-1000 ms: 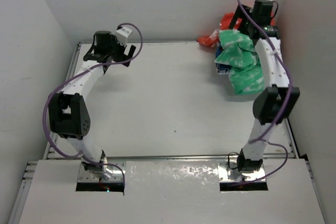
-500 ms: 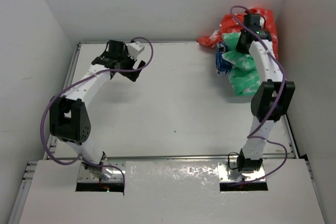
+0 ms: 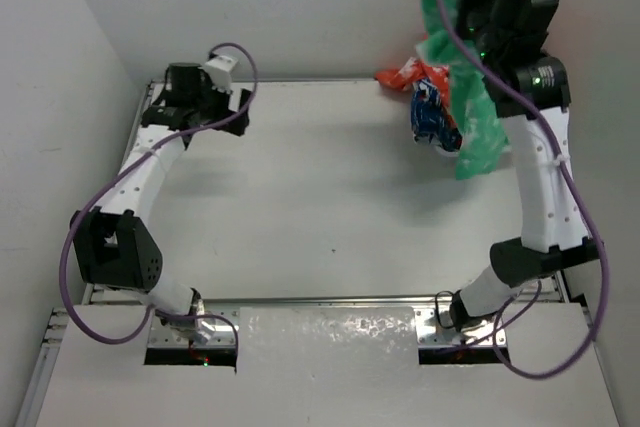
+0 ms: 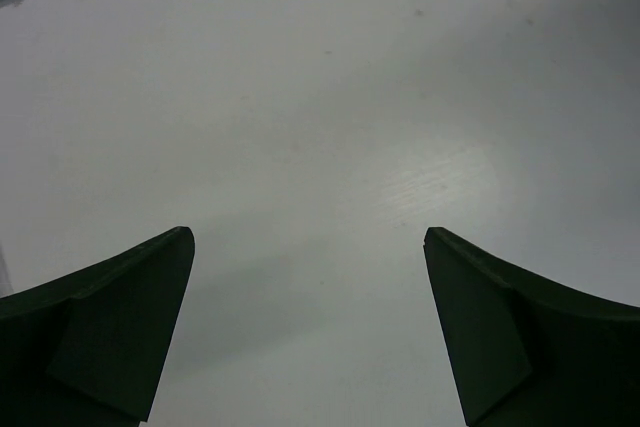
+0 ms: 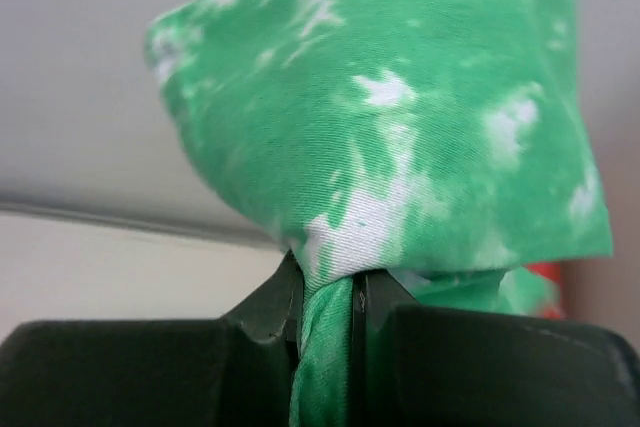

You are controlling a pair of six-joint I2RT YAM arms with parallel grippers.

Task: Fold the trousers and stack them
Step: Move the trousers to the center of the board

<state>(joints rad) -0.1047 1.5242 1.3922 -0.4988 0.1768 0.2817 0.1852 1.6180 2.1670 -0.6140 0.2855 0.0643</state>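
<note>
My right gripper will next go left in the top view and down to release the trousers' fold, as the table's bare middle is below on that side.
The trousers (image 3: 474,117), bright green with white blotches, hang in the air at the back right, lifted well above the table. My right gripper (image 3: 462,9) is shut on a bunched fold of the trousers (image 5: 400,147); the cloth is pinched between its dark fingers (image 5: 270,307) and balloons out above them. The lower end of the cloth dangles beside the pile in the corner. My left gripper (image 3: 232,117) hovers over the back left of the table, open, with only bare white table between its fingers (image 4: 120,327).
A pile of other cloth lies in the back right corner: a red-orange piece (image 3: 412,73) and a blue-and-white patterned piece (image 3: 432,117). White walls enclose the table (image 3: 330,197) on the left, back and right. A metal rail (image 3: 330,299) runs along the near edge.
My right gripper closed on the green trousers in the corner pile and raised them high off the table. My left arm shifted slightly right, then back, staying at the back left, still open.
</note>
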